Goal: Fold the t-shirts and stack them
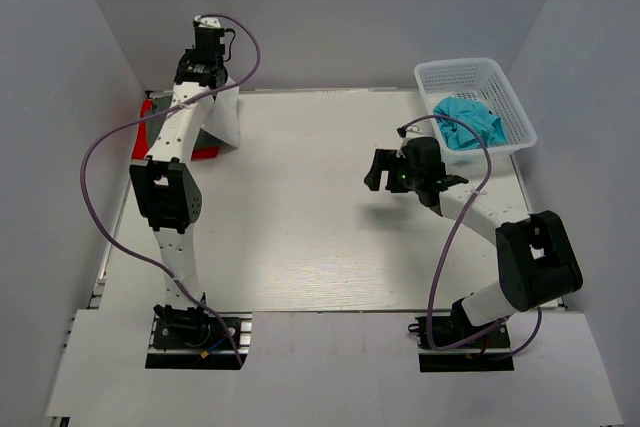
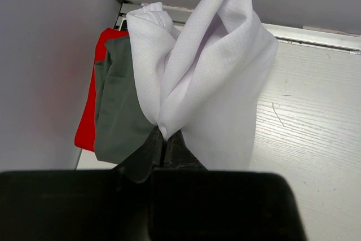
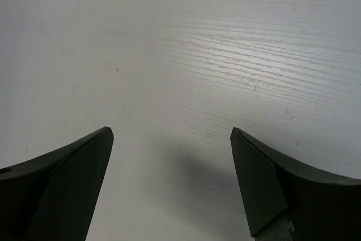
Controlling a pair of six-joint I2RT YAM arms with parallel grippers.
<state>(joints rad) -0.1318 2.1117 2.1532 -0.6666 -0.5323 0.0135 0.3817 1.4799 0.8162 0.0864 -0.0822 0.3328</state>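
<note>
The left gripper goes left in the top view and down next, then releases the white t-shirt, since the folded grey-green t-shirt lies below it on that side.
My left gripper is shut on the white t-shirt and holds it up so it hangs bunched at the far left of the table. Below it the grey-green t-shirt lies folded on the red t-shirt, in the far left corner; the red one shows in the top view. The turquoise t-shirt lies crumpled in the basket. My right gripper is open and empty over bare table, right of the middle.
A white plastic lattice basket stands at the far right corner. Grey walls close in the table on the left, back and right. The left arm's purple cable loops out over the left edge.
</note>
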